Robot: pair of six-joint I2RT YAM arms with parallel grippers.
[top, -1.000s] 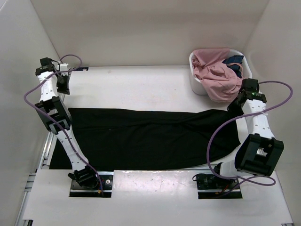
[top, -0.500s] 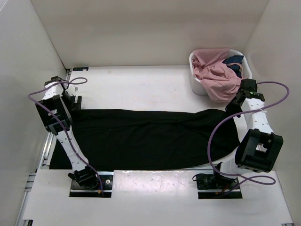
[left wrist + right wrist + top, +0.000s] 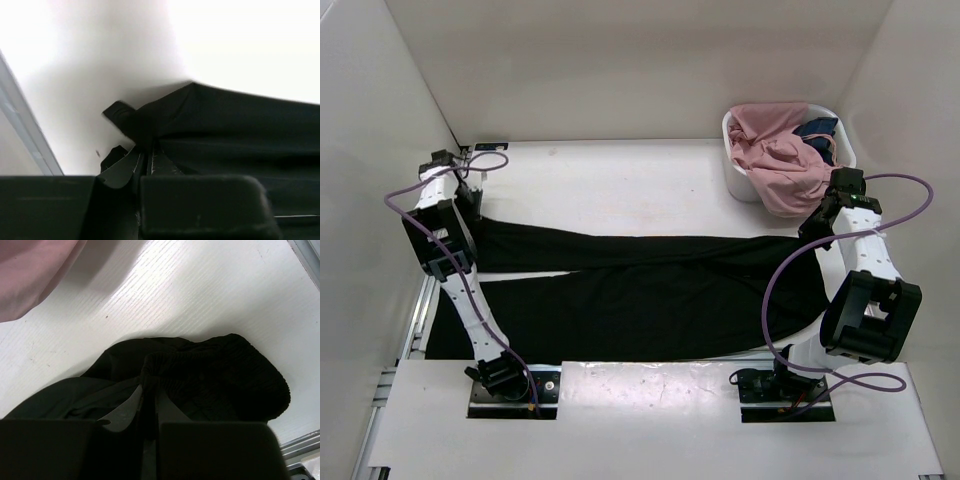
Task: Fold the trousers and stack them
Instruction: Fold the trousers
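I should next move the held waistband (image 3: 200,375) back with my right gripper, lower it and release it on the uncovered near half of the trousers' waist (image 3: 267,390), which is back and below.
The black trousers (image 3: 640,290) lie spread lengthwise across the white table, legs to the left, waist to the right. My left gripper (image 3: 472,205) is shut on the hem corner of the far leg (image 3: 140,130) at the far left and holds it pulled back, so the two legs gape apart there. My right gripper (image 3: 817,230) is shut on the ribbed waistband (image 3: 200,375) at the right end, near the table's right edge.
A white basket (image 3: 735,170) at the back right holds a pink garment (image 3: 775,155) and a small dark blue garment (image 3: 817,128); the pink cloth shows in the right wrist view (image 3: 35,275). White walls close in on three sides. A metal rail (image 3: 20,130) runs along the table's left edge.
My left gripper came down from the back left corner, took hold of the far leg's hem and drew it toward the back left, opening a gap between the legs. The right gripper stayed on the waistband.
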